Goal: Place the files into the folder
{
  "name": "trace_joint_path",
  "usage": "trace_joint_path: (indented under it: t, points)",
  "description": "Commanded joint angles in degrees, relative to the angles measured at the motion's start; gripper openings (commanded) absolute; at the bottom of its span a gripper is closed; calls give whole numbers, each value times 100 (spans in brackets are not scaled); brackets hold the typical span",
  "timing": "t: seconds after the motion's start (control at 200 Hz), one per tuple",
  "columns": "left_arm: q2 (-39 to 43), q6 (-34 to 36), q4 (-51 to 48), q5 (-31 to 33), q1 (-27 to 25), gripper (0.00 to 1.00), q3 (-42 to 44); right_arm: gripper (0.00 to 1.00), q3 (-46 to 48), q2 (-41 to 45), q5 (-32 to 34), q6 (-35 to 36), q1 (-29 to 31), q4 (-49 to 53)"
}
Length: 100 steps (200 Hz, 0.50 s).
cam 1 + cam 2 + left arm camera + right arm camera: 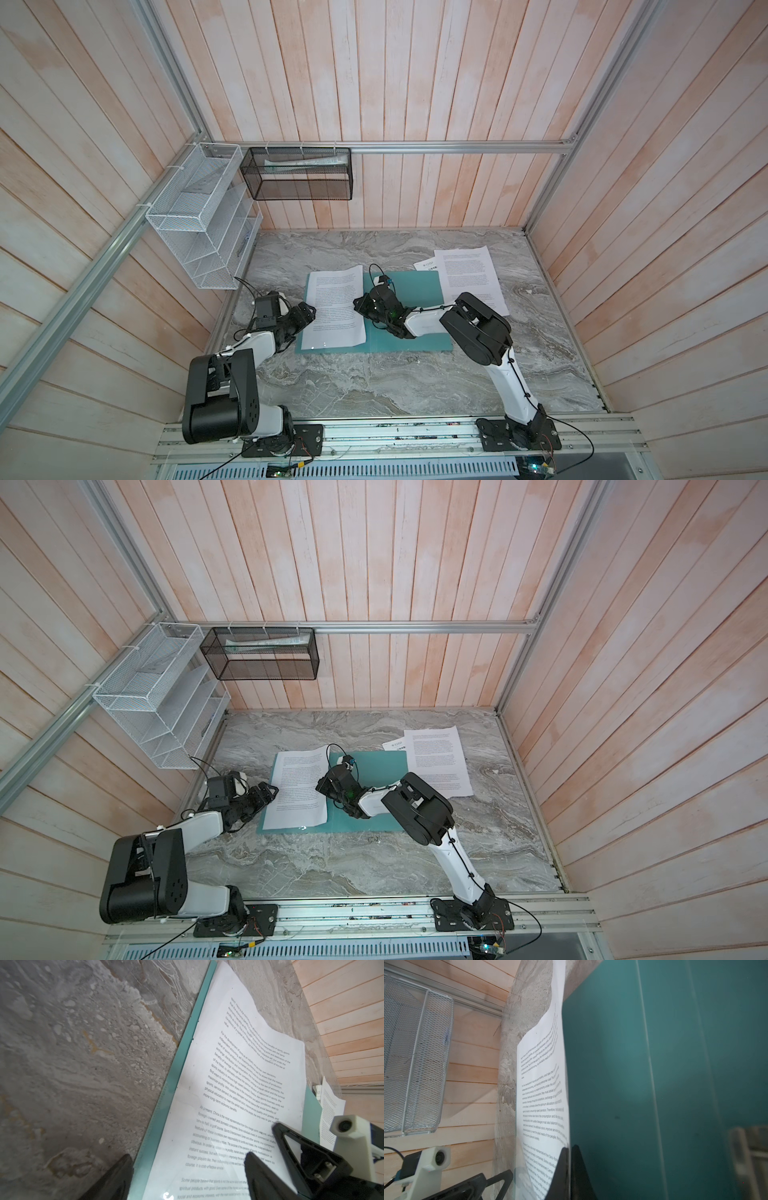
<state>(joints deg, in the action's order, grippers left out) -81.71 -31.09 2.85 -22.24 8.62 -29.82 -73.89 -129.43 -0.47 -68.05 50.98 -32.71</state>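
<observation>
The sheet goes back toward the folder's bare near strip (344, 348) next, off the folder's far edge it overhangs, and my right gripper releases it.
The teal folder (419, 286) (382, 771) lies open and flat on the marble table. One file (334, 307) (301, 787), a white printed sheet, lies on its left half, with its far end over the folder's edge. My right gripper (358, 305) (569, 1148) is shut on this sheet's right edge, which bows up. My left gripper (306, 315) (188, 1155) is open and straddles the sheet's and folder's left edge; one fingertip (249, 1156) is over the sheet. Two more files (469, 274) (436, 758) overlap right of the folder, the lower one (428, 264) with a logo heading.
A white wire rack (199, 220) hangs on the left wall. A black mesh basket (299, 174) holding a rolled paper hangs from the back rail. Wooden walls close in three sides. Both arm bases sit on the front rail (395, 436).
</observation>
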Motion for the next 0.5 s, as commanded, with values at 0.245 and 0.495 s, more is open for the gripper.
trace_joint_path:
  t: [0.245, 0.495]
  points:
    - [-221, -46, -292, -35, -2, 86, 187, 0, -52, 105, 243, -240, 202, 343]
    - [-254, -55, -270, -18, -3, 86, 187, 0, -102, 254, 379, -461, 271, 783]
